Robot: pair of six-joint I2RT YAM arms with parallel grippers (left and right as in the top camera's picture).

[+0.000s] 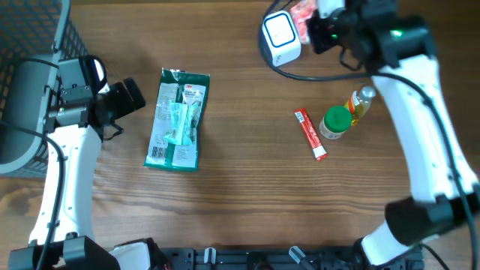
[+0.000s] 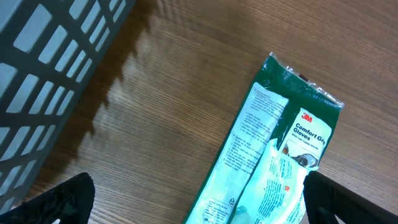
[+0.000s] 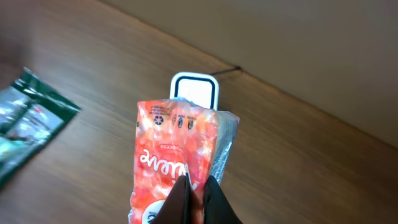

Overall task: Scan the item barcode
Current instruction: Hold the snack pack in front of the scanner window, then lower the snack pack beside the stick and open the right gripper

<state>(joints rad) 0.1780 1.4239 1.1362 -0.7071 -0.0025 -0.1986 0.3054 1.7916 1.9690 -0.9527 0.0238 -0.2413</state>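
Note:
The right gripper moves the snack packet (image 1: 302,12) back and down next and releases it at the red stick packet's near end (image 1: 319,154), below and back from the gripper.
An orange-pink snack packet (image 3: 174,152) is pinched at its lower edge by my right gripper (image 3: 198,193), which is shut on it. The packet hangs just in front of the white barcode scanner (image 3: 194,93), covering its lower part. From overhead, the scanner (image 1: 281,31) sits at the back of the table, with the packet (image 1: 302,12) and right gripper (image 1: 315,28) right beside it. My left gripper (image 1: 133,96) stands wide open over the table next to a green glove package (image 1: 178,120). In the left wrist view the package (image 2: 267,162) lies between the spread fingers (image 2: 65,202), untouched.
A dark mesh basket (image 1: 30,75) fills the left edge and shows in the left wrist view (image 2: 43,68). A red stick packet (image 1: 310,135), a green-capped jar (image 1: 335,122) and a small yellow bottle (image 1: 360,103) lie right of centre.

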